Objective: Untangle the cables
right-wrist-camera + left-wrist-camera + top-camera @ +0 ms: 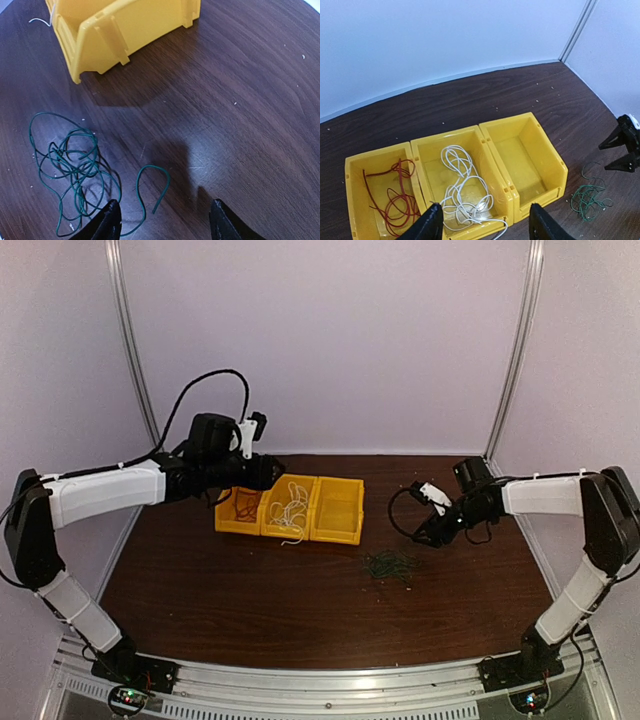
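The right gripper lowers toward the table and closes on the green cable's loose end (pixel 163 194) next, because that end curls clear of the tangle.
A red cable (pixel 395 200) lies coiled in the left yellow bin (pixel 351 200). Beside it, a white cable (pixel 462 195) fills the middle bin (pixel 422 170), with one end drooping over the front wall. The dark green cable (pixel 70 165) sits in a loose tangle on the table, one free end curling toward the right gripper. My left gripper (pixel 486 222) hovers open above the front of the middle bin, holding nothing. My right gripper (pixel 165 222) is open over bare table just right of the green cable (pixel 391 565), not touching it.
The third yellow bin (pixel 555 165), on the right of the row, has nothing in it. The bins stand at the back left of the dark wooden table (pixel 250 590). Pale walls close in the back and both sides.
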